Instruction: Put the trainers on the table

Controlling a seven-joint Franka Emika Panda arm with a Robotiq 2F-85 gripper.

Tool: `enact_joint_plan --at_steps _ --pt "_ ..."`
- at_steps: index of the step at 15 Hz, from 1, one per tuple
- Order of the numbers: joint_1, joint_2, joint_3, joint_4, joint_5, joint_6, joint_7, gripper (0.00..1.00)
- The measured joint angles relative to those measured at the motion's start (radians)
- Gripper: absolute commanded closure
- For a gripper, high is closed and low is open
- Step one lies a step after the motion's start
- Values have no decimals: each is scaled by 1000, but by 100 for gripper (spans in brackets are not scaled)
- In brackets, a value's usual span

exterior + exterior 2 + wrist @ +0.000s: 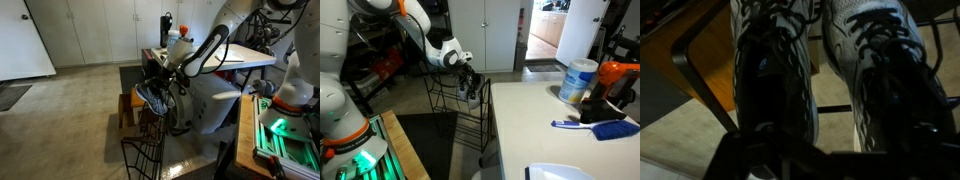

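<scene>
My gripper will next go down a little over the dark openings of both trainers and close around the pair, because they are right below it on the rack [145, 150].
The trainers [775, 80] are a pale grey-white pair with dark laces. They fill the wrist view side by side, with a gap of floor between them. In both exterior views they sit at the top of a black wire rack [145, 150] [460, 115], directly under my gripper [160, 78] [462, 68]. The trainers also show in both exterior views [152, 97] [470, 84]. My fingers are lost in the dark at the bottom of the wrist view, so their grip is unclear. The white table [250, 62] [535, 125] stands beside the rack.
A small wooden stool [125, 105] [690, 50] stands next to the rack. On the table are a blue brush [592, 125], a white tub [578, 80] and an orange object [620, 74]. A green-lit bench [285, 135] [365, 160] is close by.
</scene>
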Motion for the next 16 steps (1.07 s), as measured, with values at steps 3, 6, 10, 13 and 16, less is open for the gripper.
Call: enact_joint_plan --at_steps 3,6,10,13,16 --pt "0 15 1 18 1 0 0 0" --pt "-2 25 7 31 9 1 0 0" --pt "-6 42 9 51 24 -1 0 0" --pt "2 46 -5 54 24 -14 4 0" --pt "20 47 -29 59 24 -38 14 0"
